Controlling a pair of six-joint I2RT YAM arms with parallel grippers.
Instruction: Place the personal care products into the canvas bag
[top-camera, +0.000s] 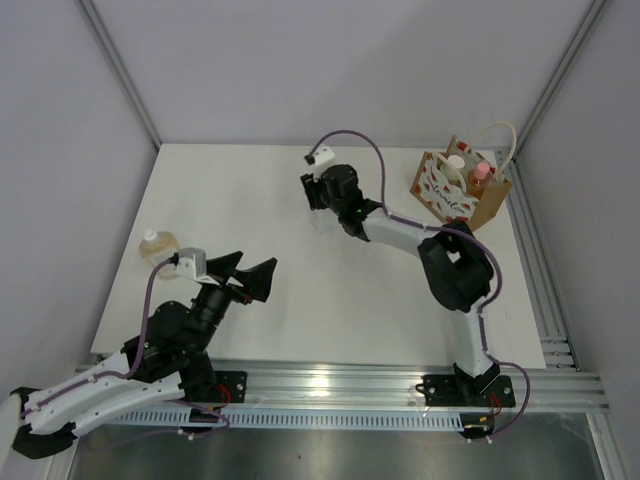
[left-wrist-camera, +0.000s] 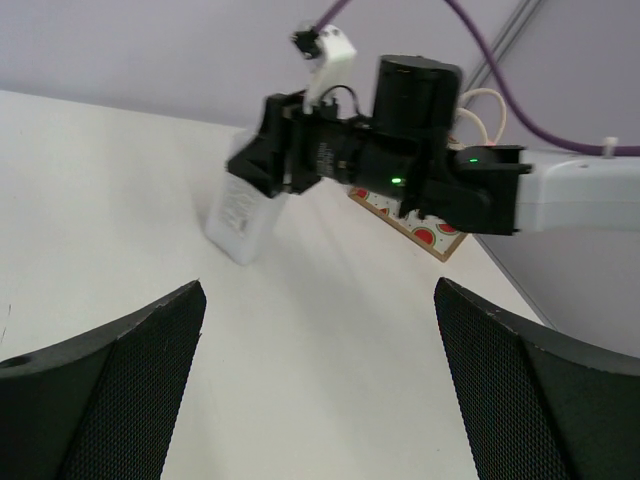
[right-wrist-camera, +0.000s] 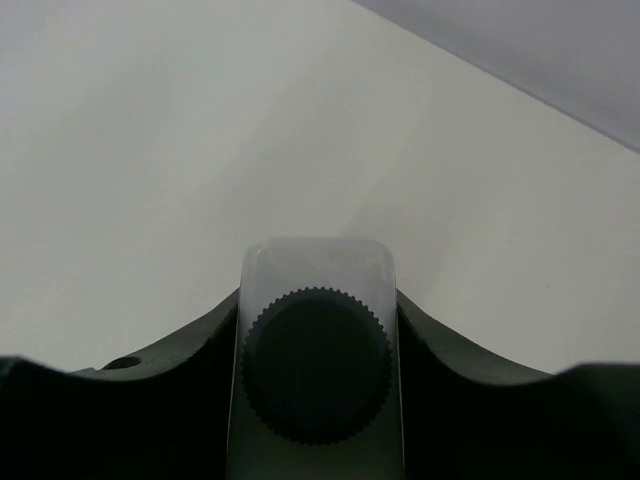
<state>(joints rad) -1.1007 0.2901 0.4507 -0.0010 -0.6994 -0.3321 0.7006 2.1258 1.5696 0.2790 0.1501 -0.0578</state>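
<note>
I will move my right gripper toward the canvas bag (top-camera: 448, 195) and back a little next and set the white bottle there, since the table is clear short of the bag.
My right gripper (top-camera: 322, 205) is shut on the white bottle with the black cap (right-wrist-camera: 316, 365), gripping it near the top at the table's middle back. In the left wrist view the bottle (left-wrist-camera: 243, 215) hangs tilted from it, its base at or just above the table. The squat amber flask with a white cap (top-camera: 158, 245) stands at the left. The canvas bag (top-camera: 448, 195) stands at the back right, holding the beige cylinder (top-camera: 456, 164) and the orange bottle with a pink cap (top-camera: 480, 175). My left gripper (top-camera: 255, 270) is open and empty, right of the flask.
The white table ends at a metal rail (top-camera: 400, 385) in front. Grey walls with metal posts (top-camera: 120, 70) close in the back and sides. The bag's white rope handles (top-camera: 500, 135) arch above its opening. A purple cable (top-camera: 365, 150) loops over the right arm.
</note>
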